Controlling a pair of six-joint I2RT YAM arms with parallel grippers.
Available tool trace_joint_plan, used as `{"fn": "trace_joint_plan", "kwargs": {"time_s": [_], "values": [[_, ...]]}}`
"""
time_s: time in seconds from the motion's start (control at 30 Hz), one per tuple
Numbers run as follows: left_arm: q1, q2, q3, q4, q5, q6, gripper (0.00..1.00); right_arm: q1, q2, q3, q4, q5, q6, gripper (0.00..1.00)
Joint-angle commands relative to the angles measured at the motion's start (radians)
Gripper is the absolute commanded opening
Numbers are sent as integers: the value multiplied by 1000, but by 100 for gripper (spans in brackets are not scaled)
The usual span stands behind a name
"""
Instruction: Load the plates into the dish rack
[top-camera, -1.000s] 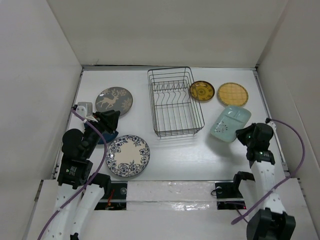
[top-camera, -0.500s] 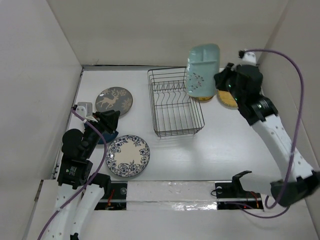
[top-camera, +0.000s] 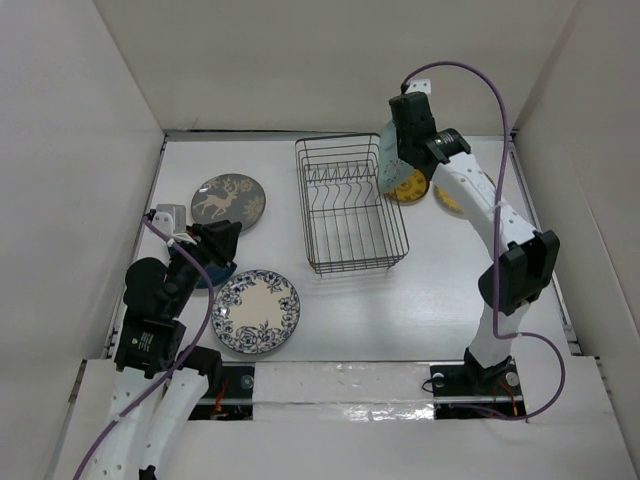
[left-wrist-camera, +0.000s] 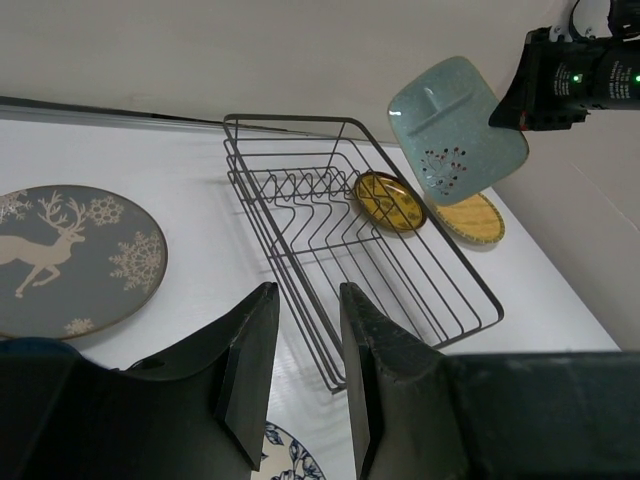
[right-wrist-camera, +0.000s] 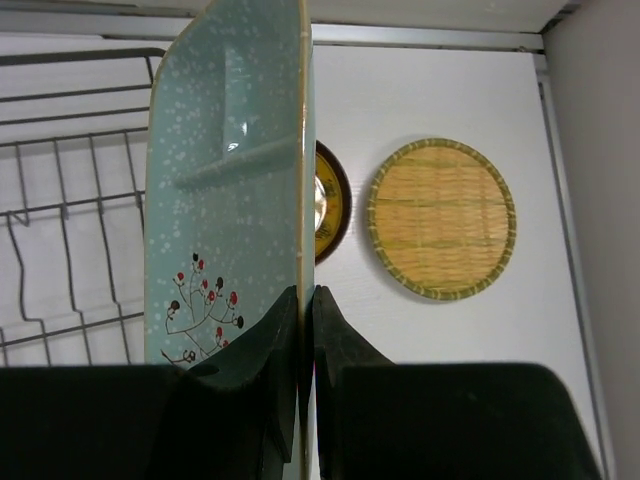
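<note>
The robot's right gripper needs to go left in the top view next, then down to release, because the rack slot beside the amber plate is below it on that side.
My right gripper (top-camera: 404, 152) is shut on the rim of the pale green plate (top-camera: 386, 168), holding it on edge in the air by the far right corner of the dish rack (top-camera: 350, 205). In the right wrist view the plate (right-wrist-camera: 225, 180) stands upright between my jaws (right-wrist-camera: 306, 290). The amber plate (top-camera: 410, 187) and yellow plate (top-camera: 452, 200) lie right of the rack, partly hidden by the arm. The grey deer plate (top-camera: 228, 201) and floral plate (top-camera: 256, 311) lie left. My left gripper (top-camera: 220, 240) is open and empty above the dark blue plate (top-camera: 212, 274).
White walls close the table at the back (top-camera: 330, 70), left and right. The right arm's purple cable (top-camera: 500, 110) loops over the far right. In the left wrist view the rack (left-wrist-camera: 350, 250) lies ahead of the left gripper (left-wrist-camera: 305, 290).
My right arm lifted the pale green plate off the table at the right, swung it up and leftward, and now holds it on edge at the rack's far right corner. The left arm has not moved.
</note>
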Motion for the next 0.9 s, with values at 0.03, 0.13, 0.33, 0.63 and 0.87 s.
{"fn": "trace_joint_plan", "kwargs": {"time_s": [0.03,0.13,0.33,0.63,0.87], "values": [[-5,3,22,30,0,13,28,34,31,189,27,148,-41,0],[-5,3,22,30,-2,13,28,46,81,200,19,161,-54,0],[-5,7,24,30,0,12,29,57,143,205,13,181,-81,0],[-5,12,22,30,0,13,30,95,221,207,36,231,-167,0],[-5,14,24,30,0,15,31,129,279,201,62,279,-233,0]]}}
